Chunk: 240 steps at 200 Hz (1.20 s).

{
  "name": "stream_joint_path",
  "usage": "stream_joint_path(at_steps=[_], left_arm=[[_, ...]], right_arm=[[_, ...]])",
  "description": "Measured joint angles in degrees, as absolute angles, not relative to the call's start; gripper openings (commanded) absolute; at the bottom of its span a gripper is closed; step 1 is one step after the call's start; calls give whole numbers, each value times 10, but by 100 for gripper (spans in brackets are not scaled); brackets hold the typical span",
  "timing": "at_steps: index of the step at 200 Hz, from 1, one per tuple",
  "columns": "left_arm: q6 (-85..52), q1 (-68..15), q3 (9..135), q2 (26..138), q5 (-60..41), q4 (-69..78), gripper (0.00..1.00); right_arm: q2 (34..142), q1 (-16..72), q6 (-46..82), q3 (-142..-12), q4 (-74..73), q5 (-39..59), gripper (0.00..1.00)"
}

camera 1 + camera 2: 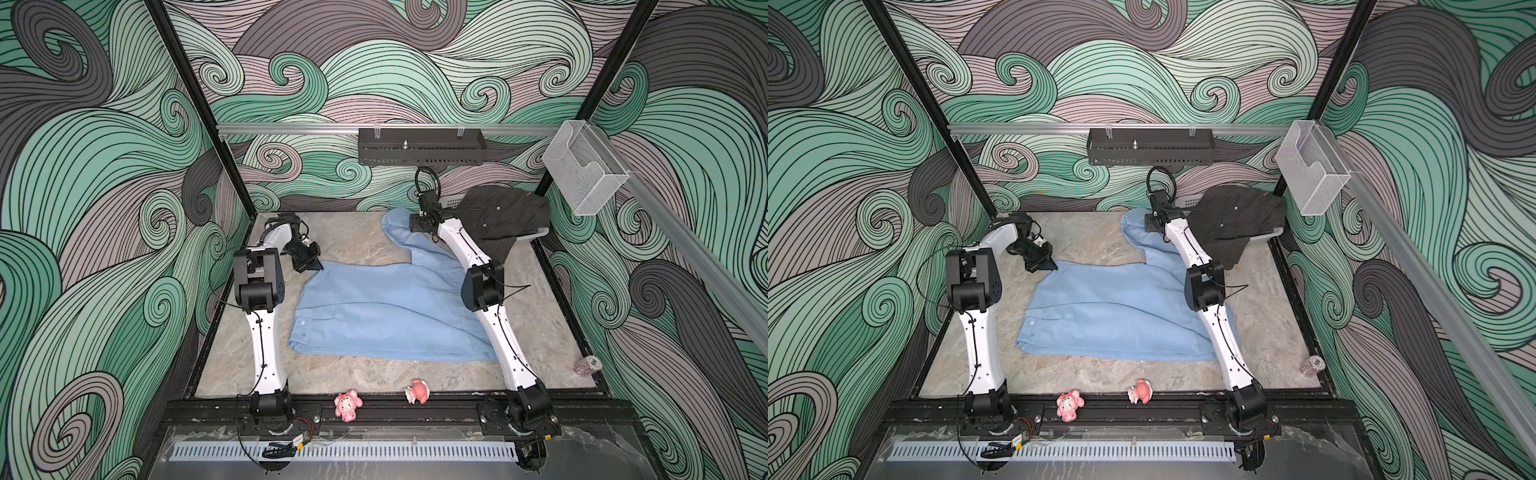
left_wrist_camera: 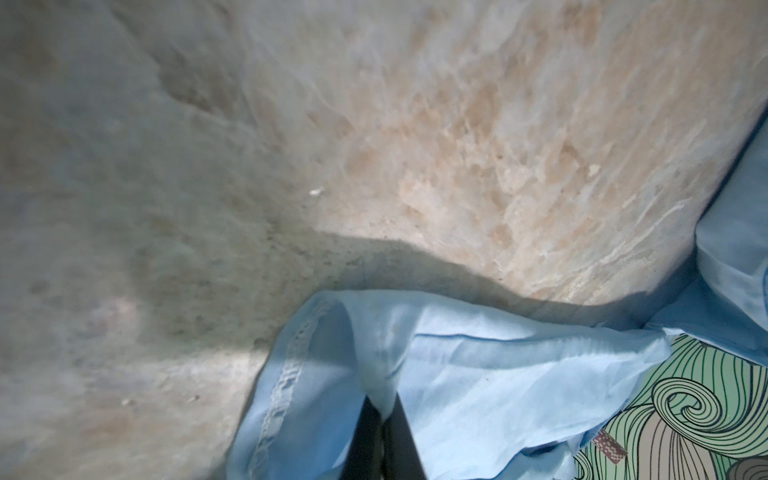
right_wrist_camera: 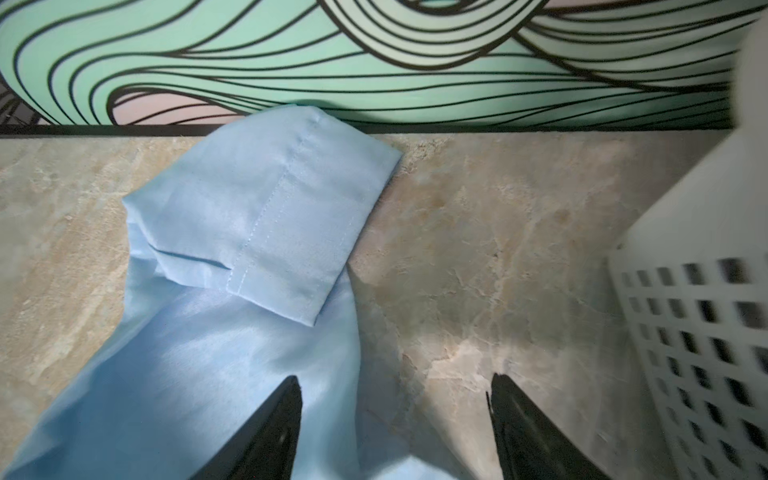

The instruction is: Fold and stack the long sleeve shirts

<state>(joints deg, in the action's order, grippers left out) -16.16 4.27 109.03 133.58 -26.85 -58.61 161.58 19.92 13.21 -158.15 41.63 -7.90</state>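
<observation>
My right gripper next lowers its open fingers astride the sleeve's edge below, facing the basket, and closes, since that edge already lies between them.
A light blue shirt (image 1: 386, 311) (image 1: 1117, 309) lies spread on the marble table, with one sleeve (image 1: 401, 232) running toward the back wall. My left gripper (image 1: 313, 266) (image 1: 1047, 264) (image 2: 384, 415) is shut on a pinch of the shirt's cloth at its far left corner. Above the sleeve near the cuff (image 3: 266, 224), my right gripper (image 1: 424, 203) (image 3: 395, 386) stands open, with only sleeve cloth and bare table below its jaws. A dark charcoal pinstriped shirt (image 1: 498, 216) (image 1: 1237, 216) hangs over a white basket (image 1: 451, 202) (image 3: 698, 332) at the back right.
Two pink toys (image 1: 348, 405) (image 1: 417, 390) sit at the table's front edge. A small patterned jar (image 1: 587, 365) stands at the right edge. On the back rail hangs a black tray (image 1: 422, 145), and on the right rail a white mesh box (image 1: 582, 166). The basket wall is close beside my right gripper.
</observation>
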Motion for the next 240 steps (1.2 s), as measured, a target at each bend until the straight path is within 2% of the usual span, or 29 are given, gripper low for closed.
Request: stream_joint_path(at_steps=[20, 30, 53, 68, 122, 190, 240], left_arm=[[-162, 41, 1090, 1336, -268, -585, 0], [-162, 41, 1090, 1336, -268, -585, 0], [-162, 41, 1090, 1335, -268, -585, 0], [-162, 41, 1090, 1335, -268, -585, 0], [-162, 41, 1090, 1335, -264, -583, 0], [-162, 47, 1071, 1298, -244, -566, 0], [-162, 47, 1061, 1287, -244, -553, 0]], right_arm=[[1632, 203, 142, -1581, 414, -62, 65], [1637, 203, 145, -1581, 413, -56, 59], [1639, 205, 156, -1581, 413, -45, 20], [1639, 204, 165, -1581, 407, -39, 0], [1609, 199, 166, -1560, 399, -36, 0], [1352, 203, 123, -1351, 393, -37, 0], [1282, 206, 102, -1242, 383, -34, 0]])
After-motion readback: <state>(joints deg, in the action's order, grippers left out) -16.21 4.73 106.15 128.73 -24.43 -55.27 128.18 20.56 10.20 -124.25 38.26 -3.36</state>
